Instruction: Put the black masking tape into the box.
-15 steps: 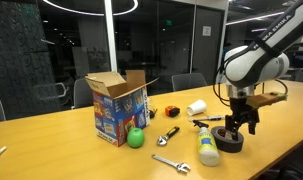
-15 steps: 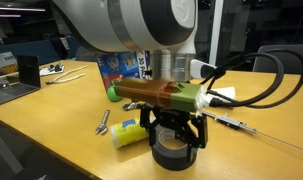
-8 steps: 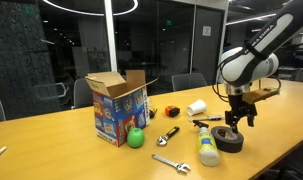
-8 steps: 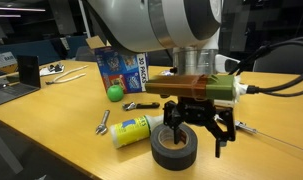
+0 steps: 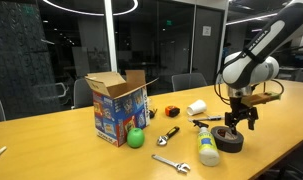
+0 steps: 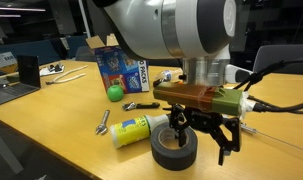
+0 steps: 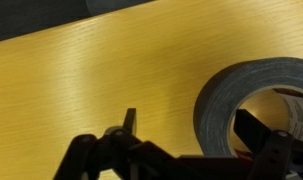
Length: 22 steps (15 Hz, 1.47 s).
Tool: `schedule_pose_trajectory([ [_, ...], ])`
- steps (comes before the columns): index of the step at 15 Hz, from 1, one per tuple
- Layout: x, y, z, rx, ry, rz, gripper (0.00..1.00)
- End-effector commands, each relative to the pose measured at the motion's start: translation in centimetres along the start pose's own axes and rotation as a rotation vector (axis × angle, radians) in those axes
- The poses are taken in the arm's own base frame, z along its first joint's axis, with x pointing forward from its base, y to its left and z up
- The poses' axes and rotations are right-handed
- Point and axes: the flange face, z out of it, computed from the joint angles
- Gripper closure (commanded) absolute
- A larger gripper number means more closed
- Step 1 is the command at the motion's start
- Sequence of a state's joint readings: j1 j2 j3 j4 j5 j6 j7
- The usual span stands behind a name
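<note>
My gripper needs to go down next and close on that side of the tape.
The black masking tape lies flat on the wooden table, also in an exterior view and at the right of the wrist view. My gripper hangs open just above it, shifted a little to one side. In the wrist view the gripper has one finger over the roll's hole and one outside the roll, so the jaws straddle its wall. It holds nothing. The box stands open far along the table, flaps up, also in an exterior view.
Between tape and box lie a yellow-white bottle, a green ball, a wrench, a small orange-and-black object and a white cup. A laptop sits at the table's far end.
My gripper has lifted off the tape and drifted sideways, still open. The tape has stayed on the table.
</note>
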<state>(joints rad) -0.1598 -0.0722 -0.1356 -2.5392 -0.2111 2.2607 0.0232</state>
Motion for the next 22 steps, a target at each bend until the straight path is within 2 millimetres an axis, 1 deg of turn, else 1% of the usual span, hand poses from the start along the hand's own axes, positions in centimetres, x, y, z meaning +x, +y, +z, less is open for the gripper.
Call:
schedule_pose_trajectory([
  [1,1.7,0.7,-0.4,0.039,0.034,0.057,0.00],
  [4,2.1,0.6,0.0,0.079,0.043,0.092,0.00],
  [7,2.0,0.2,1.2,0.103,0.033,0.108,0.00],
  [8,1.9,0.1,1.7,0.110,0.033,0.106,0.25],
  [9,1.9,0.0,2.1,0.114,0.034,0.106,0.26],
  [11,2.0,-0.2,2.5,0.124,0.033,0.112,0.42],
  [12,2.1,-0.2,2.7,0.131,0.031,0.117,0.51],
  [13,2.1,-0.3,2.8,0.139,0.028,0.122,0.58],
  [16,2.1,-0.4,2.6,0.153,0.022,0.137,0.80],
  [17,2.2,-0.3,2.4,0.154,0.020,0.138,0.89],
  [19,2.3,-0.2,1.6,0.146,0.011,0.135,0.83],
  [21,2.3,-0.3,0.2,0.132,0.010,0.130,0.84],
  [22,2.3,-0.4,-0.9,0.121,0.014,0.129,0.84],
])
